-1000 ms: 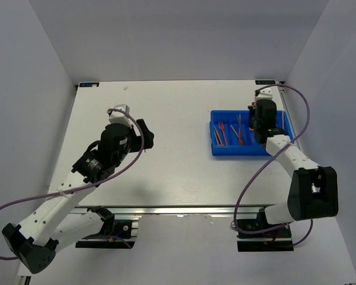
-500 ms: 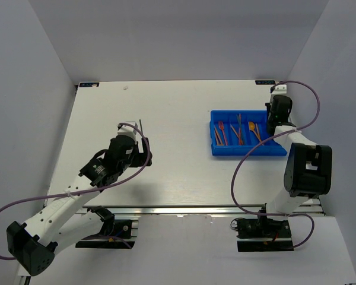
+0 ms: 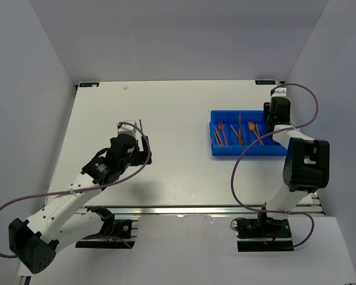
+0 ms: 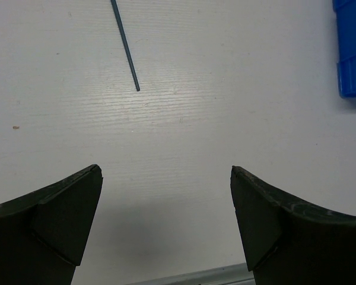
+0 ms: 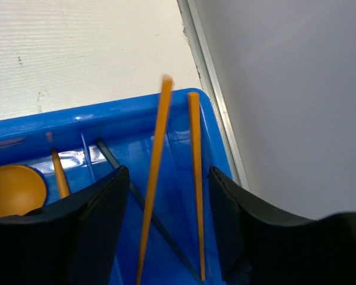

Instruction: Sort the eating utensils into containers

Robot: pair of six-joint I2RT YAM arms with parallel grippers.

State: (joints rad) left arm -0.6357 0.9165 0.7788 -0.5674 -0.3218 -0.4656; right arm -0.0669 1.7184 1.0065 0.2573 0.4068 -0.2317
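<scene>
The thin dark blue stick is still outside the blue tray (image 3: 249,152), so my left gripper should next move outward and go down over the stick's far end (image 3: 140,122).
The blue tray (image 3: 249,152) stands at the right of the table, with several orange and red utensils (image 3: 237,130) in its compartments. My right gripper (image 5: 166,178) is open over its far right compartment (image 5: 107,116). Two orange sticks (image 5: 194,178) pass between the jaws without touching them; the left one (image 5: 154,178) is blurred. A dark stick (image 5: 148,208) and an orange spoon (image 5: 15,190) lie below. My left gripper (image 4: 166,178) hangs open above bare table, and a dark blue stick (image 4: 124,44) lies just beyond it.
The right wall (image 5: 285,89) and the table's metal edge rail (image 5: 213,101) run close beside the tray. A corner of the tray (image 4: 351,47) shows at the far right of the left wrist view. Purple cables (image 3: 249,172) loop from both arms.
The right gripper moved from mid-tray to the tray's far right end and opened, letting go of an orange stick. The left arm drew back toward the near edge.
</scene>
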